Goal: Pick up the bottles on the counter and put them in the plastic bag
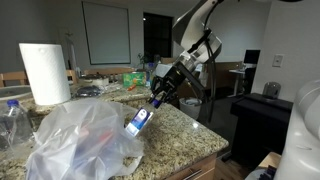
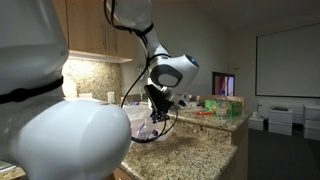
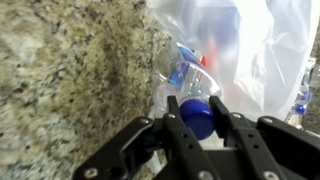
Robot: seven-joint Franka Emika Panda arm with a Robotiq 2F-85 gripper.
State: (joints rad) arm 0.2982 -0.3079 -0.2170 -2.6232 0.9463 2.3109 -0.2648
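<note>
The bottle still hangs only at the edge of the bag, so my gripper should first tilt flatter to get the bottle's bottom end into the plastic bag's opening [image 1: 122,139] [image 3: 212,50].
My gripper [image 1: 156,99] is shut on the blue cap [image 3: 198,116] of a clear bottle [image 1: 140,122] with a blue label. The bottle hangs tilted, bottom end down, over the counter [image 1: 185,125] at the edge of the crinkled plastic bag [image 1: 85,140]. In the wrist view the bottle [image 3: 182,72] points away from the gripper [image 3: 197,100], its far end against the bag [image 3: 245,45], through which red and blue shapes show. Another clear bottle [image 1: 12,122] stands at the far left of the counter. In an exterior view the gripper [image 2: 155,110] hangs over the counter [image 2: 195,150].
A tall white paper towel roll [image 1: 45,72] stands behind the bag. Green and other items [image 1: 132,76] lie at the back of the counter. A large white rounded body [image 2: 60,140] blocks the near left of an exterior view. The counter top [image 1: 200,150] is below the gripper.
</note>
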